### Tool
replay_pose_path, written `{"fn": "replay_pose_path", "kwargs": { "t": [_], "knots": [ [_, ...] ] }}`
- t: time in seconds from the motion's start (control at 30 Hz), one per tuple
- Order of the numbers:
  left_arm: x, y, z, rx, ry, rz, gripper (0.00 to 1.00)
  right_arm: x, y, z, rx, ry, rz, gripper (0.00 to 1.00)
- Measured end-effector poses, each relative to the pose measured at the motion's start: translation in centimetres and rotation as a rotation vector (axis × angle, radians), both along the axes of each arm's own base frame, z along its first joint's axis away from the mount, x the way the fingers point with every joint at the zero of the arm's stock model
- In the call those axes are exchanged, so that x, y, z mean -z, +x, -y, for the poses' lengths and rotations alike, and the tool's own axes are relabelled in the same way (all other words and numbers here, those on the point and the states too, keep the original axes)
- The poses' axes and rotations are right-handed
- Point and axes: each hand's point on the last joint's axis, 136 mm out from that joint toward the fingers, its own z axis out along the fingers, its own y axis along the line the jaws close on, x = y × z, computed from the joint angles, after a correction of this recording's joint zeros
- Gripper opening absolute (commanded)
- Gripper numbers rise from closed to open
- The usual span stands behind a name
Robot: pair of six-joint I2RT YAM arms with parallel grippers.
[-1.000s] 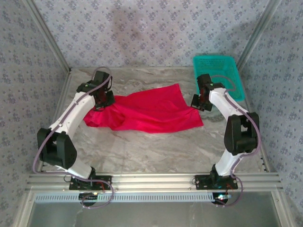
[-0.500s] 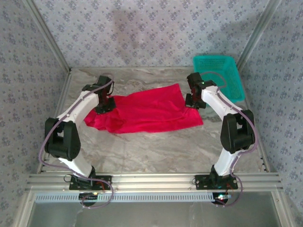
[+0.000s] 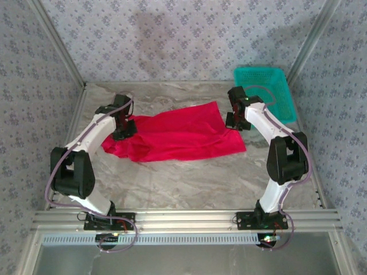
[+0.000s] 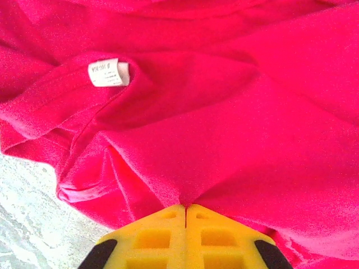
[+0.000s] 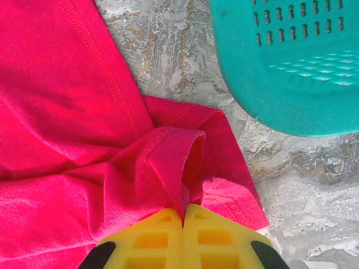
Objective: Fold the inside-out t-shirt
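Observation:
My right gripper draws the hem fold back toward my base onto the bare marble in front of the shirt (image 3: 240, 167) next and releases it, since the cloth lies bunched.
The red inside-out t-shirt (image 3: 178, 136) lies spread and wrinkled across the middle of the marble table. My left gripper (image 3: 123, 130) sits at its left end, shut on a pinch of red cloth (image 4: 185, 190) just below the collar with the white tag (image 4: 108, 73). My right gripper (image 3: 235, 122) is at the shirt's right end, near the hem. It is shut on a raised fold of the hem (image 5: 176, 168), which loops up from the yellow fingertips (image 5: 162, 224).
A teal mesh basket (image 3: 265, 91) stands at the back right, close behind the right gripper, its rim (image 5: 280, 73) a short way from the shirt's corner. Bare marble table (image 3: 183, 183) stretches in front of the shirt. Patterned walls enclose the back and sides.
Both arms have moved a little while holding the cloth; the left gripper came down, the right moved left and back. The shirt's right edge has bunched up a little.

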Motion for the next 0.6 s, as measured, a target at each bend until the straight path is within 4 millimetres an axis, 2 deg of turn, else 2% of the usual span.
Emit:
{"fn": "replay_pose_path", "kwargs": {
  "t": [0.23, 0.43, 0.53, 0.6],
  "knots": [
    [-0.1, -0.1, 0.0, 0.000, -0.001, 0.004, 0.00, -0.1, -1.3, 0.2, -0.010, 0.007, -0.007, 0.00],
    [-2.1, -0.4, -0.1, 0.000, -0.013, 0.058, 0.00, -2.0, -2.5, 0.3, -0.022, 0.028, 0.041, 0.00],
    [-3.0, -1.5, -0.3, 0.000, -0.021, 0.090, 0.00, -2.2, -3.9, 0.2, -0.031, 0.039, 0.049, 0.00],
    [-3.1, -3.1, -0.7, -0.001, -0.022, 0.092, 0.00, -1.6, -5.6, 0.1, -0.046, 0.042, 0.035, 0.00]
  ]
}}
